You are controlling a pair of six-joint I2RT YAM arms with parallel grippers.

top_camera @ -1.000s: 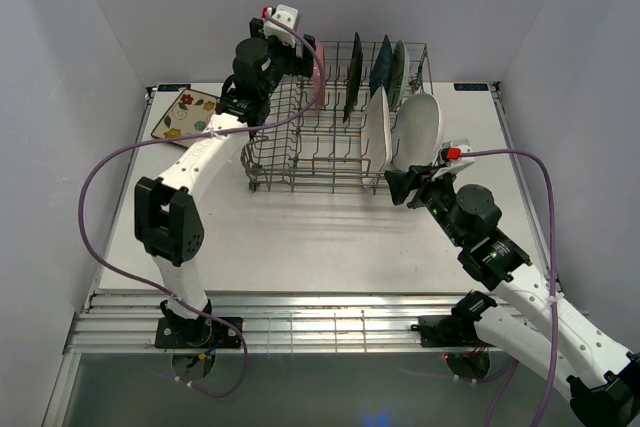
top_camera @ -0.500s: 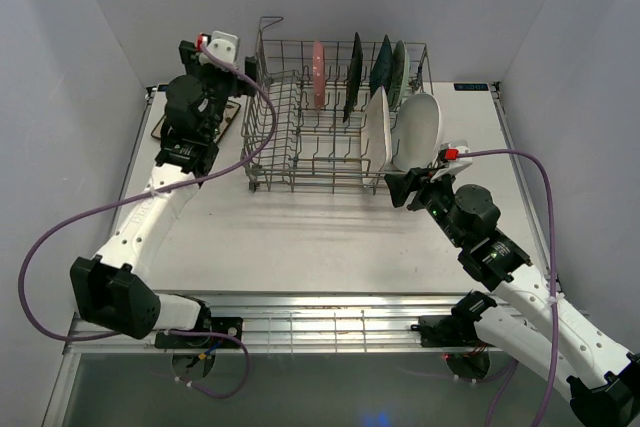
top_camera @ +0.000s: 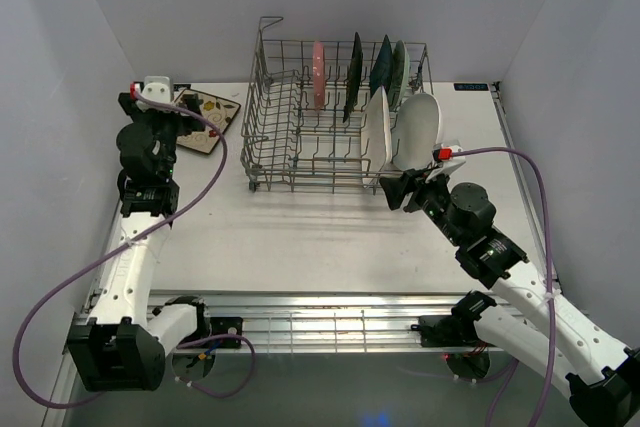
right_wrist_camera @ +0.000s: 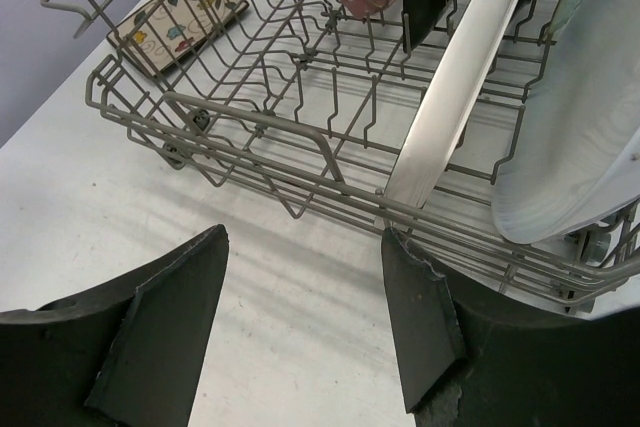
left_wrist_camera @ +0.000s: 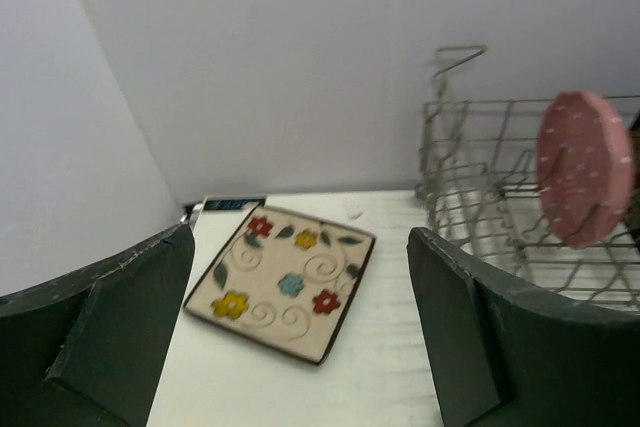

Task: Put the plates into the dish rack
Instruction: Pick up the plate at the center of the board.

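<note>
I will lower my left gripper and roll it sideways until its fingers straddle the cream floral square plate's near edge (top_camera: 188, 147) (left_wrist_camera: 253, 338), because the plate lies flat upon the table.
The grey wire dish rack (top_camera: 262, 137) (left_wrist_camera: 470, 187) (right_wrist_camera: 250, 117) stands at the back of the table. Upright in it are a pink dotted plate (top_camera: 318, 75) (left_wrist_camera: 585, 182), a dark square one (top_camera: 353, 72), a teal one (top_camera: 382, 65), a mint-green one (top_camera: 399, 65), a white rectangular one (top_camera: 376, 127) (right_wrist_camera: 455, 77) and a white oval one (top_camera: 418, 129) (right_wrist_camera: 575, 137). A cream floral square plate (top_camera: 208, 107) (left_wrist_camera: 285, 280) (right_wrist_camera: 175, 25) lies flat left of the rack. My left gripper (top_camera: 180, 115) (left_wrist_camera: 300, 237) is open and empty, still well above that plate. My right gripper (top_camera: 395, 187) (right_wrist_camera: 303, 237) is open and empty at the rack's near right corner.
White walls close in the table on the left, back and right. The rack's tall left end has a wire handle (top_camera: 270, 22) (left_wrist_camera: 455, 55). A purple cable (top_camera: 210, 172) loops from the left arm over the table. Slatted rails (top_camera: 320, 322) run along the near edge.
My left arm has swung away from the rack's left end to the far left and now faces the floral plate. The pink plate stays standing in the rack. My right gripper edged slightly towards the rack.
</note>
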